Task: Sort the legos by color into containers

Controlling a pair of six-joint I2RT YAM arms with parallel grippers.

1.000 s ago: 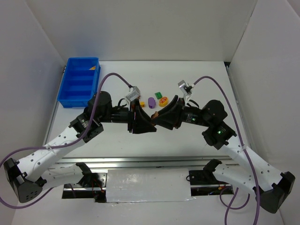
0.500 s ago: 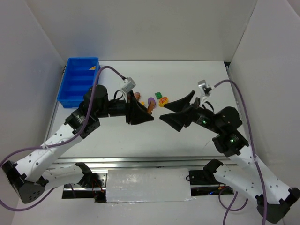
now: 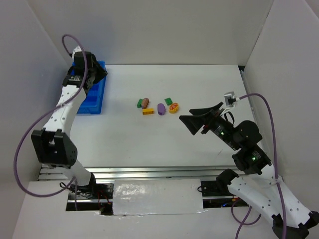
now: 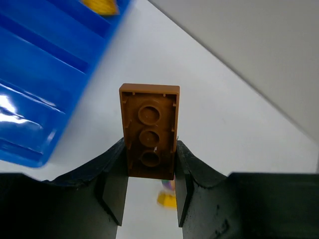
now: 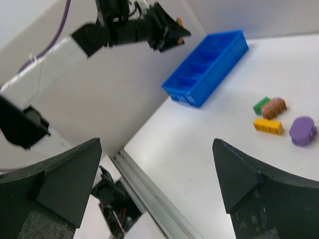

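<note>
My left gripper goes to the left in the top view and down over the neighboring compartment (image 3: 96,85) next and releases the brick, with orange-yellow in the far compartment.
My left gripper (image 4: 149,145) is shut on a brown lego brick (image 4: 149,119), studs' underside facing the camera, held above the table just right of the blue container (image 4: 35,74). In the top view this gripper (image 3: 98,71) hangs at the bin's (image 3: 92,99) far right corner. One orange-yellow piece (image 4: 101,5) lies in the bin's far compartment. My right gripper (image 3: 190,124) stands open and empty, right of the loose legos: green (image 3: 140,103), pinkish-brown (image 3: 145,102), orange-yellow (image 3: 148,111), purple (image 3: 161,108), green (image 3: 169,100), yellow-and-red (image 3: 173,107).
White walls enclose the table on the left, back and right. A metal rail (image 3: 149,172) runs along the near edge. In the right wrist view the bin (image 5: 207,67) and the left arm (image 5: 134,30) sit far off, beyond my open right gripper (image 5: 157,149).
The two grippers were together at the table's centre; the right one opened and drew back to the right. The left arm swung away to the blue bin with the brown brick.
</note>
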